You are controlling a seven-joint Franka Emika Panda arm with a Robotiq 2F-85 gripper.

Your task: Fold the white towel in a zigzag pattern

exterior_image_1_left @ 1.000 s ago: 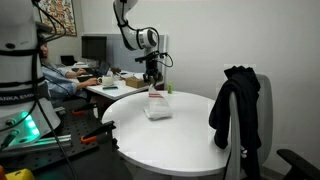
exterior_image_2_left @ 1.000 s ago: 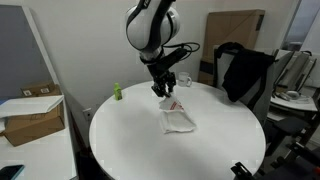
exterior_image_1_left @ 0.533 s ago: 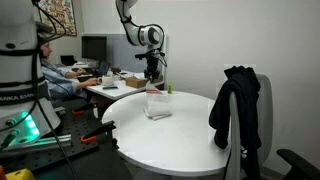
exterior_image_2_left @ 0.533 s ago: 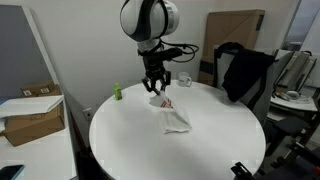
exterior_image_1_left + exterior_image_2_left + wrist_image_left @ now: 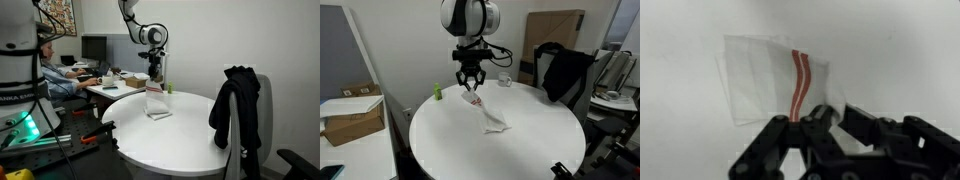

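Note:
I will next carry the towel's upper edge down and across onto the towel's flat lower part [image 5: 494, 123] [image 5: 752, 78] with my gripper and release it there, because the part of the towel between still hangs slanted.
The white towel [image 5: 155, 101] hangs from my gripper [image 5: 154, 81] over the round white table [image 5: 190, 140]. Its lower part still rests on the table top. In an exterior view the towel [image 5: 488, 113] runs down from the gripper [image 5: 470, 91] to the table [image 5: 450, 140] in a slanted strip. In the wrist view the towel [image 5: 765, 80] hangs from the jaws with two fine red stripes. The gripper [image 5: 818, 122] is shut on the towel's upper edge.
A black jacket [image 5: 236, 105] hangs on a chair at the table's side; it also shows in an exterior view [image 5: 565, 72]. A small green bottle [image 5: 436, 92] and a white cup [image 5: 504, 80] stand near the far table edge. A person sits at a desk [image 5: 60, 75].
My gripper has risen and lifted one end of the towel a little higher. The towel is still a hanging strip.

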